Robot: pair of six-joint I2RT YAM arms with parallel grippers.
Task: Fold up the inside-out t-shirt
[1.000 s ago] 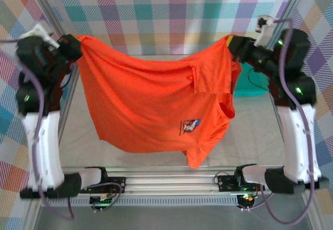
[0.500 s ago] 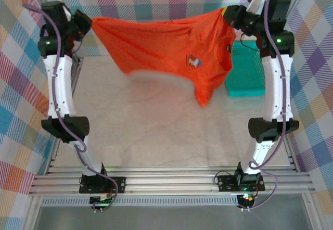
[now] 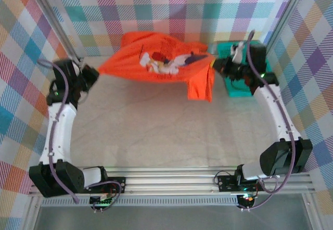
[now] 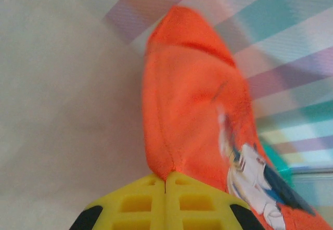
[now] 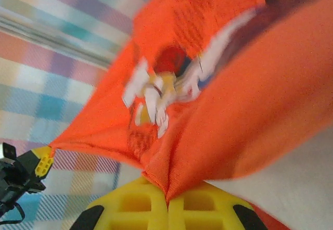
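Observation:
The near tabletop below my left gripper, toward my base, is bare. I will next move my left gripper back and down to it and let go of the shirt's corner.
The right-side-out t-shirt (image 3: 130, 66), bright orange-red, is stretched low over the far end of the table between my two grippers. Its large white, red and dark print (image 3: 165, 61) faces up, and a flap (image 3: 200, 88) droops on the right. My left gripper (image 3: 95, 75) is shut on the shirt's left corner. In the left wrist view its yellow fingers (image 4: 138, 201) pinch a seam of the shirt (image 4: 187, 110). My right gripper (image 3: 214, 65) is shut on the right corner. In the right wrist view its gripper (image 5: 167, 201) pinches bunched cloth of the t-shirt (image 5: 260, 100).
A teal basket (image 3: 237, 88) sits at the far right, behind my right forearm. Aluminium frame posts (image 3: 49, 19) stand at the back corners before a checked backdrop. The pale tabletop (image 3: 156, 131) stretches toward the near rail (image 3: 166, 180).
Both arms have swung down and away, from holding the shirt hanging high to stretching it low near the back wall. The shirt has flipped, so the big print is on top.

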